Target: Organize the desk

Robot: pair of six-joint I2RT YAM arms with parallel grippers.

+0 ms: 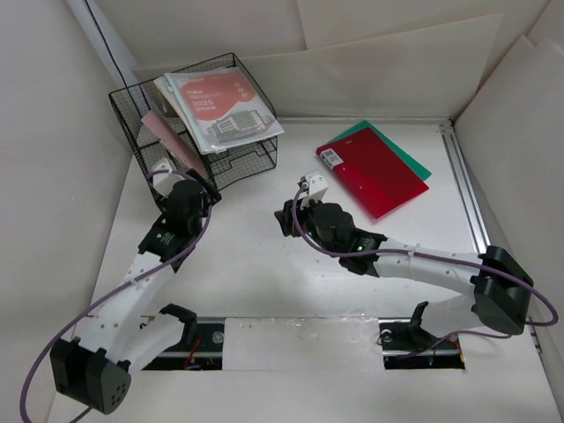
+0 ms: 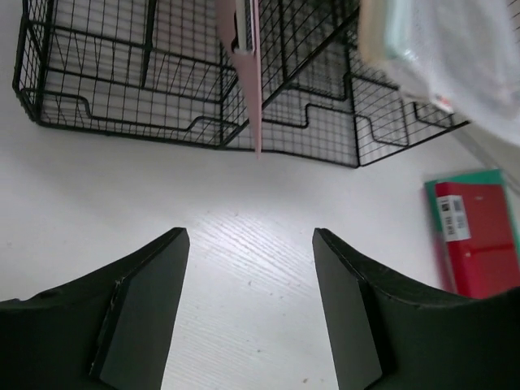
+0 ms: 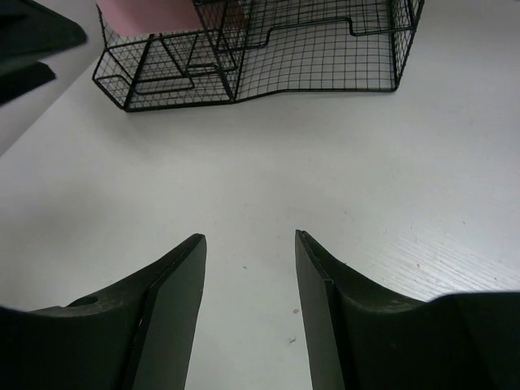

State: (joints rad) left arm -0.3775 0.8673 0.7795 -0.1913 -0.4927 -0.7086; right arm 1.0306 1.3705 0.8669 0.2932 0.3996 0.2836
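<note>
The pink folder's near edge (image 1: pixel 195 164) (image 2: pixel 257 136) lies outward, in line with the open fingers of my left gripper. My left gripper needs to bring them outward around that edge of the folder next and close.
The white desk (image 1: pixel 256 273) carries a black wire basket (image 1: pixel 211 154) at the back left. The basket holds a white mesh document pouch (image 1: pixel 231 110) and a pink folder (image 1: pixel 172 141) that leans out over its front. A red folder (image 1: pixel 374 169) lies on a green folder (image 1: pixel 421 167) at the back right. My left gripper (image 1: pixel 176 187) is open and empty, high over the desk just before the basket (image 2: pixel 187 89), with the pink folder's edge (image 2: pixel 248 73) ahead of it. My right gripper (image 1: pixel 295 216) is open and empty over the desk's middle, facing the basket (image 3: pixel 268 49).
A thin metal rail (image 1: pixel 464 189) runs along the desk's right edge. Upright white boards stand around the desk on the left, back and right. The red folder (image 2: pixel 479 236) shows at the right of the left wrist view. The left arm (image 3: pixel 32 41) shows at the top left of the right wrist view.
</note>
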